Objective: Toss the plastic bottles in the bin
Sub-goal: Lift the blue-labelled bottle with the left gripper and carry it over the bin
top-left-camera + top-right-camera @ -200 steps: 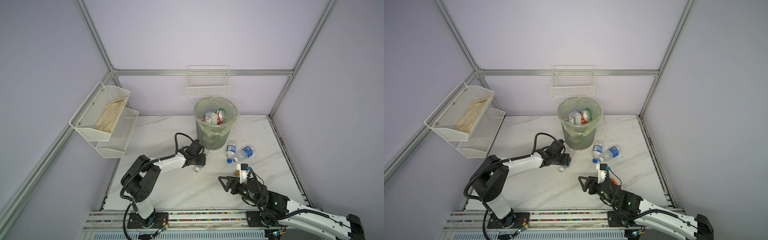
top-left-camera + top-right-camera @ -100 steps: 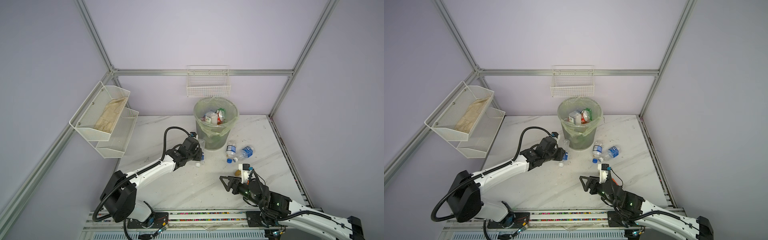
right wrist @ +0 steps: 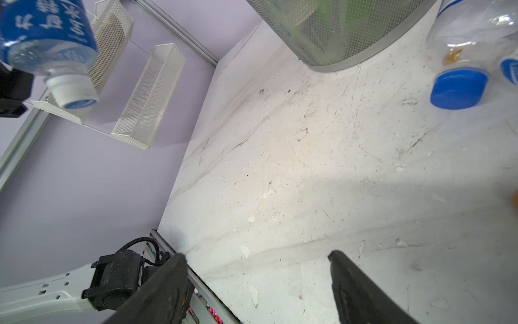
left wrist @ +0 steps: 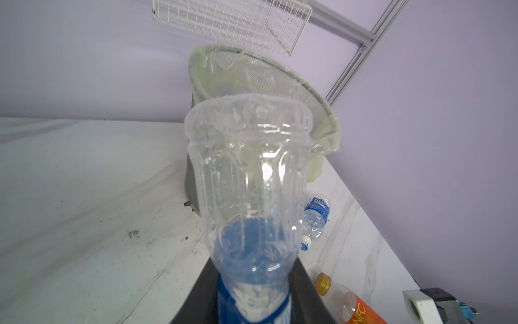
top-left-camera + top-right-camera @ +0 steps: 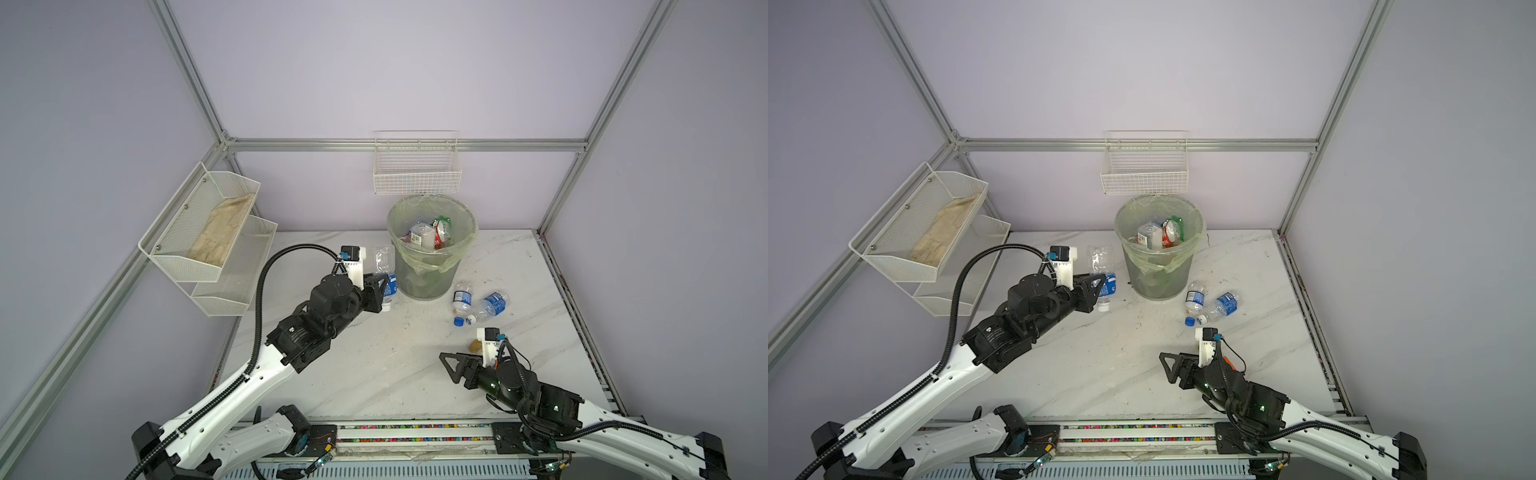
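I should move my left gripper up and outward over the bin's opening (image 5: 432, 224) (image 4: 260, 78) and let go of the clear plastic bottle, because that opening is farther outward than my gripper.
My left gripper (image 5: 381, 287) (image 5: 1100, 286) (image 4: 253, 273) is shut on a clear plastic bottle (image 5: 384, 262) (image 5: 1101, 266) (image 4: 249, 174) (image 3: 47, 36) with a blue label. It holds the bottle in the air, cap down, just left of the bin (image 5: 424, 278) (image 5: 1158, 274) (image 4: 266, 75) (image 3: 336, 33). The bin holds several bottles (image 5: 428, 237). Two blue-labelled bottles (image 5: 462, 297) (image 5: 490, 303) lie on the table right of the bin. An orange-labelled bottle (image 4: 353, 305) lies by my right wrist. My right gripper (image 5: 446, 361) (image 5: 1165, 361) (image 3: 256, 255) is open and empty, low over the table.
A white wire basket (image 5: 417, 170) hangs on the back wall just above the bin. Two mesh shelves (image 5: 208, 232) on the left wall hold a tan cloth. A rail (image 5: 415, 432) runs along the table's front edge.
My left gripper closed on the bottle on the table and lifted it up beside the bin, the arm's elbow swinging to the front and left. The right arm has hardly moved.
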`<state>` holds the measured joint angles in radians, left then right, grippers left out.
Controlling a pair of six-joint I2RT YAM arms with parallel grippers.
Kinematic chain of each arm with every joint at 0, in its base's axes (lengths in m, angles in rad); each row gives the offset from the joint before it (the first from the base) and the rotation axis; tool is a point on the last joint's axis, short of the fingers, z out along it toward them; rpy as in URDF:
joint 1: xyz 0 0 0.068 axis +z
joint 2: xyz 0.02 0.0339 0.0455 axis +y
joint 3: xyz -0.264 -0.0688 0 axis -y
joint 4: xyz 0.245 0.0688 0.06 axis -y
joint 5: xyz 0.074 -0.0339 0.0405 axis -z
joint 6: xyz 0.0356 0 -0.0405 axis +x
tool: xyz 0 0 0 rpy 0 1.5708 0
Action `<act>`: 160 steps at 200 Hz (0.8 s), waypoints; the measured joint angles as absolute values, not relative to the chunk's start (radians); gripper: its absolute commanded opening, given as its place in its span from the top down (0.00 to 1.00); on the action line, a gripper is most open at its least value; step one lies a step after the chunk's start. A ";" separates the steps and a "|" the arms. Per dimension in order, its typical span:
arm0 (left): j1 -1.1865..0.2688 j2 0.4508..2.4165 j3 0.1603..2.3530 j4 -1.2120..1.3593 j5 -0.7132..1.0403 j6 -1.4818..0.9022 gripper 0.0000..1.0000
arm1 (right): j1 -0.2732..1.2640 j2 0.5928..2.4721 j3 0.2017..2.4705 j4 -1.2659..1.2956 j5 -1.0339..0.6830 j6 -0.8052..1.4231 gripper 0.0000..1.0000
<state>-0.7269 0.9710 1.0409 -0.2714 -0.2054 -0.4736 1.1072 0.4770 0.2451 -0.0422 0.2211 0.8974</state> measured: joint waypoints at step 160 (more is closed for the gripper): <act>-0.729 1.594 1.709 -0.038 -0.141 -0.302 0.72 | 1.107 0.348 0.249 -0.147 0.193 0.966 0.21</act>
<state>-0.7288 1.5940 1.7092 -0.0380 -0.1413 -0.3019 1.1072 0.3481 0.2489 -0.1471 0.1932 0.9665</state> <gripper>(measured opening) 0.316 0.793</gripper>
